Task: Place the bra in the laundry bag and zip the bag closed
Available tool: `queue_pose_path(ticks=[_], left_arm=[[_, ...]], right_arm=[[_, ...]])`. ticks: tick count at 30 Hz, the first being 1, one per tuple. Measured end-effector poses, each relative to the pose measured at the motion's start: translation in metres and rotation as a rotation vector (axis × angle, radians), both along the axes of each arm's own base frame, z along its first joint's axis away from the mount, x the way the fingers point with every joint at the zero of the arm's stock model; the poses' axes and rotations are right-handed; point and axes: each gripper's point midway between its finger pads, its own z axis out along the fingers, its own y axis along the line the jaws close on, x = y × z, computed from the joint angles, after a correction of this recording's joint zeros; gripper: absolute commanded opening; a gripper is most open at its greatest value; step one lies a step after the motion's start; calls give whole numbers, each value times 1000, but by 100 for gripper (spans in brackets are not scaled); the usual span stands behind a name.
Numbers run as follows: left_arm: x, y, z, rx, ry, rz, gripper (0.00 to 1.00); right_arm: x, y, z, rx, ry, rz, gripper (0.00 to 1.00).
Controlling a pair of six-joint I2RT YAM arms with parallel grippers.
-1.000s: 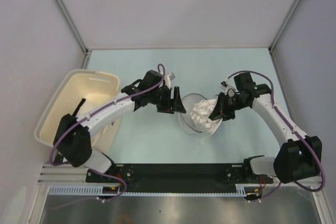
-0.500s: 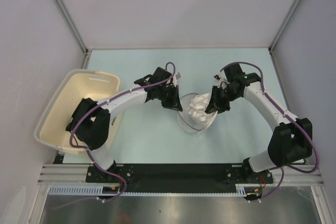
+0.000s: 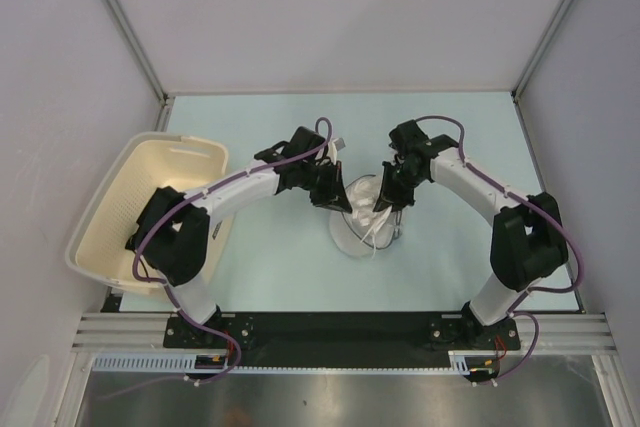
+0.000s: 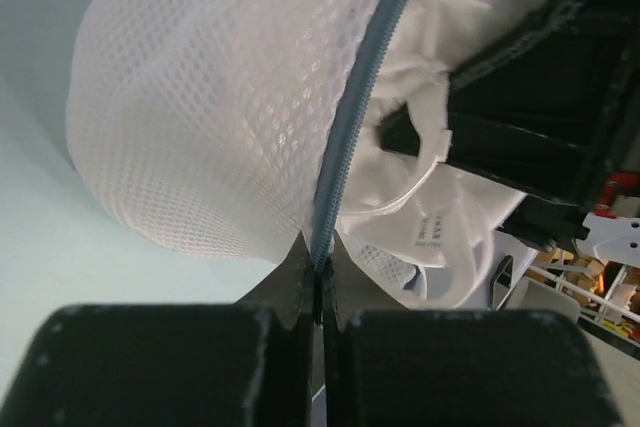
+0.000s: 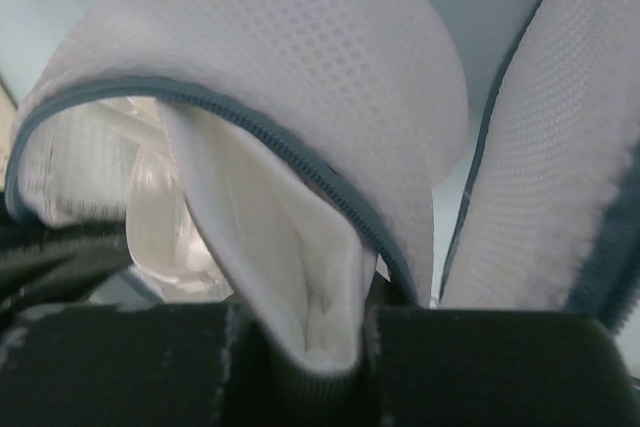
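Note:
My right gripper should push deeper into the bag under the zipper rim (image 3: pixel 357 228) (image 5: pixel 270 142), toward the left in the top view, because the held fold of the bra still sticks out.
The laundry bag (image 3: pixel 356 232), a round white mesh pouch with a blue-grey zipper rim, lies mid-table between both arms. My left gripper (image 3: pixel 338 199) is shut on its zipper edge, and the left wrist view shows the jaws (image 4: pixel 320 259) pinching the blue zipper tape (image 4: pixel 352 117). The bra (image 3: pixel 372 215) is bunched white satin inside the bag's open mouth, its label showing (image 4: pixel 432 232). My right gripper (image 3: pixel 386 199) reaches into the opening. In the right wrist view it (image 5: pixel 315 332) is shut on a fold of the bra (image 5: pixel 300 247) under the mesh flap (image 5: pixel 330 57).
A large cream slotted basket (image 3: pixel 112 209) stands at the table's left edge, partly under the left arm. Grey walls with metal posts close in the back and both sides. The two grippers are close together over the bag.
My left gripper has moved in to the bag's rim and shut on it. The right arm has swung left with the bra, which now sits further inside the bag.

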Motion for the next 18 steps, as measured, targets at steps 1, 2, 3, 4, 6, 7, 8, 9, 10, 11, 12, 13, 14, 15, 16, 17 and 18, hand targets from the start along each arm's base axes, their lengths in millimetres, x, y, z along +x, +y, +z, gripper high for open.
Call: queue_pose_path(ticks=[1, 2, 3, 4, 6, 7, 8, 9, 10, 11, 12, 13, 14, 15, 16, 17, 18], left_arm=[[-1, -1, 0, -6, 5, 0, 0], [-1, -2, 1, -15, 11, 1, 0], [-2, -4, 2, -25, 15, 1, 0], [-3, -6, 2, -31, 18, 2, 0], [-7, -10, 2, -50, 34, 0, 0], [-8, -11, 2, -59, 39, -2, 0], [-9, -13, 1, -66, 45, -3, 0], [-10, -14, 1, -74, 50, -4, 0], [-12, -14, 0, -80, 57, -2, 2], [-13, -14, -1, -86, 61, -1, 12], [-14, -14, -2, -94, 63, 1, 20], [-15, -14, -2, -97, 64, 0, 28], [-16, -14, -2, -103, 66, -1, 44], [-17, -14, -1, -109, 70, -3, 49], [-18, -12, 0, -112, 66, 1, 52], [-18, -9, 2, -117, 62, 7, 54], [-18, -6, 4, -121, 57, 11, 55]], right_arm=[[2, 2, -2, -9, -3, -12, 0], [5, 3, -4, -17, -12, -26, 0], [8, 5, -5, -20, -21, -44, 0], [12, 7, -5, -21, -31, -60, 0], [20, 10, -6, -16, -48, -102, 0], [26, 11, -8, -9, -54, -128, 0], [31, 11, -10, 1, -57, -155, 0], [35, 10, -14, 8, -56, -184, 0], [37, 8, -17, 14, -52, -212, 0], [40, 7, -19, 20, -51, -235, 0], [42, 7, -21, 26, -51, -251, 0], [45, 7, -22, 33, -53, -266, 0], [47, 7, -24, 42, -57, -278, 0], [48, 8, -24, 48, -62, -284, 0], [51, 9, -25, 55, -71, -289, 0], [52, 10, -25, 61, -79, -289, 0], [54, 11, -26, 66, -88, -288, 0]])
